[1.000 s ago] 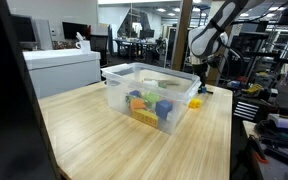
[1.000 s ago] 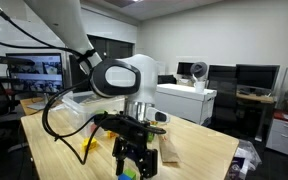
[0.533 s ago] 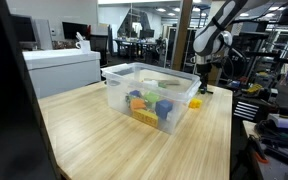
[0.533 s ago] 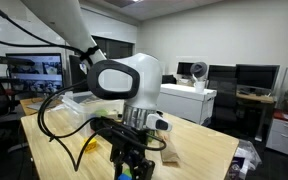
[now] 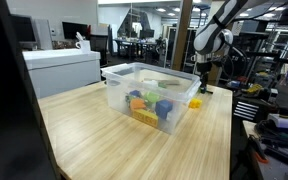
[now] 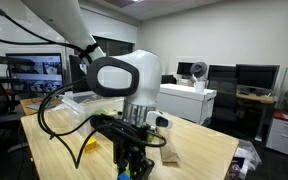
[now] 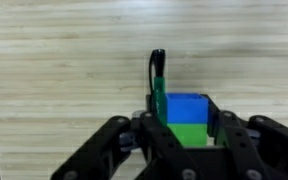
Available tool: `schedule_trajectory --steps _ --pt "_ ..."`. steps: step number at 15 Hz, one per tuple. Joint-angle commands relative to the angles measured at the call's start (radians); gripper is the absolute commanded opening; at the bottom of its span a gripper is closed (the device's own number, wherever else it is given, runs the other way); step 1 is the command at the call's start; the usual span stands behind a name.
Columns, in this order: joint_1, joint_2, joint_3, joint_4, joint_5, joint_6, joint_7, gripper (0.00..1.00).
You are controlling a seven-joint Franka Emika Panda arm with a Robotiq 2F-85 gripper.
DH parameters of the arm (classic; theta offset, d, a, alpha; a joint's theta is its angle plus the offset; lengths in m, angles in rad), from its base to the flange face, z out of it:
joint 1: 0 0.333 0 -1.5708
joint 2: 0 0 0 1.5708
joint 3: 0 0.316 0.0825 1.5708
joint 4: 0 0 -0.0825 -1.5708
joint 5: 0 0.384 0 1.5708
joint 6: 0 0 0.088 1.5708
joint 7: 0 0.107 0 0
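The clear plastic bin (image 5: 156,90) already has coloured blocks in it, so the robot's gripper will next lift the block from the tabletop, move above the bin and go down to release it.
A block, blue on top and green below (image 7: 187,112), stands on the wooden table (image 7: 64,70). In the wrist view my gripper (image 7: 186,120) straddles it, with the jaws drawn in against its left and right sides. A thin dark green stick (image 7: 157,70) rises along the block's left edge. In an exterior view the gripper (image 6: 132,168) points straight down at the table's near edge, and a sliver of the block (image 6: 123,176) shows beside the fingers. From farther off, the gripper (image 5: 200,88) hangs low behind a clear bin.
A clear plastic bin (image 5: 149,95) with several coloured blocks stands mid-table. A yellow piece (image 5: 195,102) lies beside it, also seen as the yellow piece (image 6: 89,145). A small wooden block (image 6: 170,158) lies near the gripper. A white box (image 5: 62,68) sits at the table's far end.
The jaws have drawn in from wide open to the block's sides. The arm has dropped slightly toward the table.
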Motion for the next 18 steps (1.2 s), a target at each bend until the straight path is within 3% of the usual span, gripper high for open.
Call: schedule_trajectory --steps 1,3,6,11,13,18 --pt "0.032 -0.026 0.013 -0.013 0.008 0.006 0.044 0.20" --pt "0.062 -0.076 0.036 -0.014 0.015 -0.007 0.054 0.20" --pt "0.163 -0.239 0.120 -0.087 0.027 0.015 0.003 0.20" --pt "0.307 -0.459 0.200 -0.187 0.073 0.012 -0.048 0.20" --pt "0.379 -0.572 0.216 -0.223 0.094 0.004 -0.069 0.20" --pt "0.520 -0.692 0.184 -0.257 0.171 -0.011 -0.145 0.20"
